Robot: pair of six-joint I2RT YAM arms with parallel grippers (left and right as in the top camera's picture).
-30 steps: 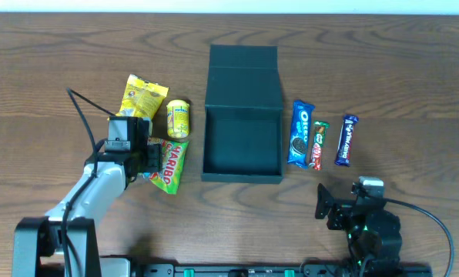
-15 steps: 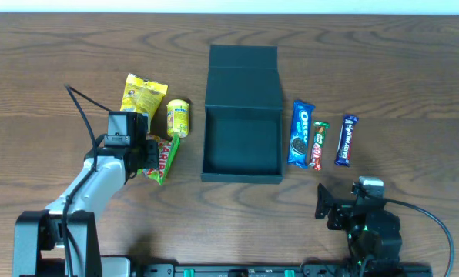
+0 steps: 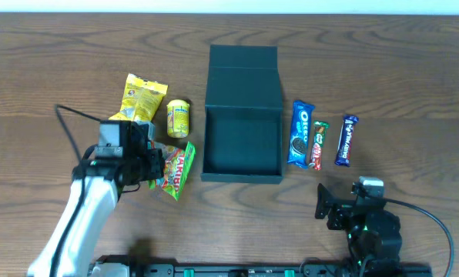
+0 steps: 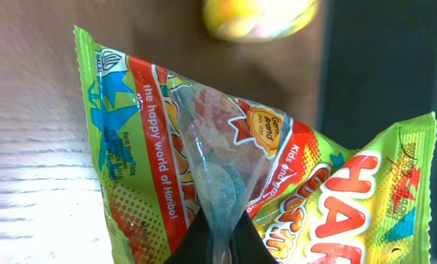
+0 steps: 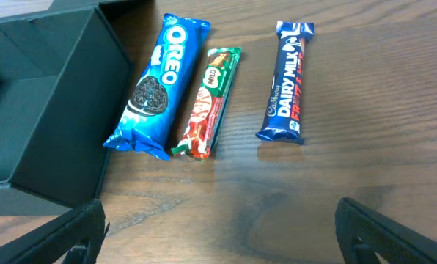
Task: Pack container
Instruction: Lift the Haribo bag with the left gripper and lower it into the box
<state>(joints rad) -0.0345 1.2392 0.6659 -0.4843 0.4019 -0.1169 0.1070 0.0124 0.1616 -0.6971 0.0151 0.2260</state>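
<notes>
I will lift the Haribo bag in my left gripper over the side of the box beside it, then lower it inside (image 3: 243, 143) next.
The container (image 3: 242, 176) is a dark teal square box in the middle of the table, lid flap folded back and inside bare. My left gripper (image 3: 154, 163) is to its left, shut on a green Haribo gummy bag (image 3: 178, 171). In the left wrist view the black fingertips (image 4: 237, 242) pinch a fold of the bag's clear window, and the Haribo bag (image 4: 152, 139) fills the frame, creased. My right gripper (image 5: 229, 233) hangs open over bare wood near the front right, holding nothing.
An Oreo pack (image 3: 299, 133), a green-and-red bar (image 3: 319, 145) and a Dairy Milk bar (image 3: 346, 140) lie in a row right of the box. A yellow snack packet (image 3: 143, 96) and a small yellow pack (image 3: 178, 118) lie behind the left gripper.
The left gripper has closed on the Haribo bag, which went from lying flat to bunched and pulled up. The left arm shifted slightly up and toward the front. The right arm has not moved.
</notes>
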